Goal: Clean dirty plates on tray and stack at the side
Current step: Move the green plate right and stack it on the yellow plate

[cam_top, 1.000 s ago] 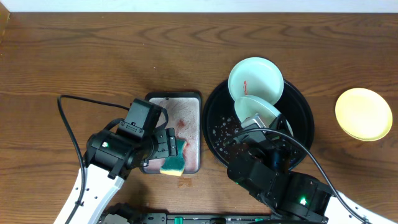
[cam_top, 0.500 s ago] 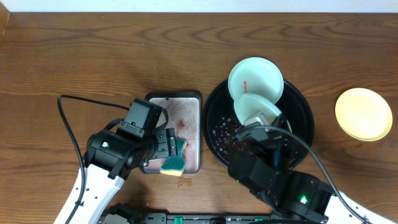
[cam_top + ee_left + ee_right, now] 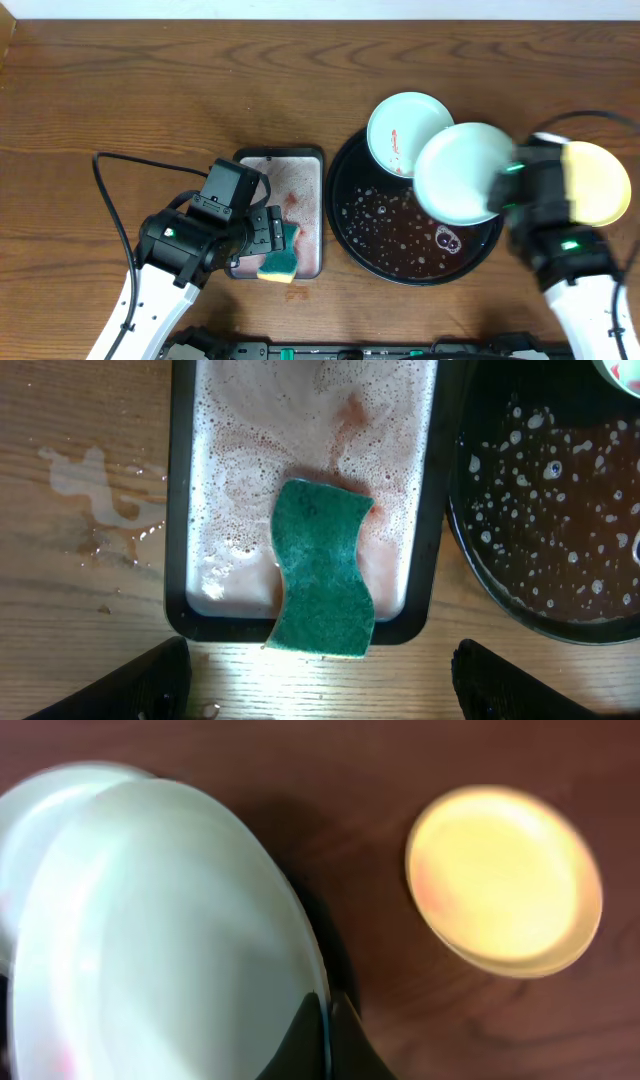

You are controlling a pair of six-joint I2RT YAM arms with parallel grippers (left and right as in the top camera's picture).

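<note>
The robot's right hand needs to carry the pale green plate to the right in the overhead view next and lower it onto the yellow plate [image 3: 592, 184] [image 3: 505, 881] beside the tray.
My right gripper [image 3: 503, 190] is shut on the rim of a pale green plate [image 3: 460, 172] and holds it lifted above the round black tray [image 3: 400, 268]; in the right wrist view the gripper [image 3: 327, 1020] pinches the plate's [image 3: 160, 940] edge. A second pale green plate [image 3: 400, 125] with a red smear lies on the tray's far side. A yellow plate [image 3: 592, 182] sits on the table at the right, also in the right wrist view [image 3: 505, 880]. My left gripper [image 3: 320, 690] is open just short of a green sponge [image 3: 322, 575] in a soapy rectangular tray [image 3: 185, 510].
The black tray holds reddish soapy water [image 3: 560, 510]. A water splash [image 3: 95, 485] lies on the wood left of the rectangular tray [image 3: 300, 165]. A black cable [image 3: 110, 190] loops from the left arm.
The right arm has swung from the tray's near side to the right, lifting the pale green plate off the tray toward the yellow plate. The left arm has not moved.
</note>
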